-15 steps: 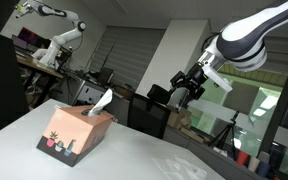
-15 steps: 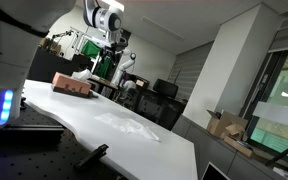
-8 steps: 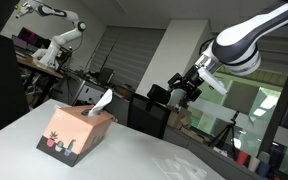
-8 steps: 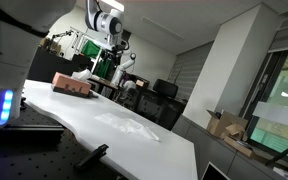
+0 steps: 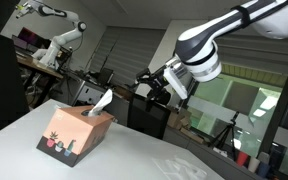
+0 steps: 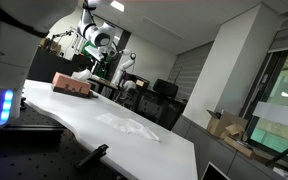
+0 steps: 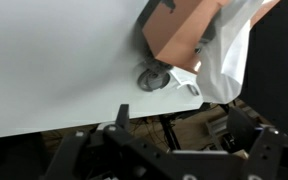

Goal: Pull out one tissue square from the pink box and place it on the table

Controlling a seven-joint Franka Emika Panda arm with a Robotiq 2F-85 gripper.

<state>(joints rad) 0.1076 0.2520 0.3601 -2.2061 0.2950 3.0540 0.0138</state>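
Note:
The tissue square's narrow tip point(image 5: 107, 95) point(image 7: 222, 90) sticks up above the pink box. Next, my gripper lowers and shifts toward the box and closes its fingers around the tip.
The pink box point(image 5: 77, 136) stands on the white table point(image 5: 134, 160), and a white tissue square point(image 5: 102, 100) sticks up from its top. My gripper point(image 5: 150, 88) hangs in the air beyond the table's far edge, to the right of the box and above it, touching nothing. In the wrist view the box point(image 7: 179, 30) lies at the top edge and its tissue point(image 7: 229, 50) reaches down close to the right finger of my gripper point(image 7: 181, 122), whose fingers stand wide apart and empty. The box also shows in an exterior view point(image 6: 72, 85), with the gripper point(image 6: 97, 62) above and behind it.
A crumpled white sheet point(image 6: 130, 124) lies on the table's middle. Behind the table are black office chairs point(image 5: 144, 112), cluttered desks and another robot arm point(image 5: 59, 35). A small grey round thing point(image 7: 154, 77) sits near the table's edge beside the box.
My arm has swung left towards the pink box, and the gripper is nearer to it. The gripper has stayed open. The box and tissue have not moved.

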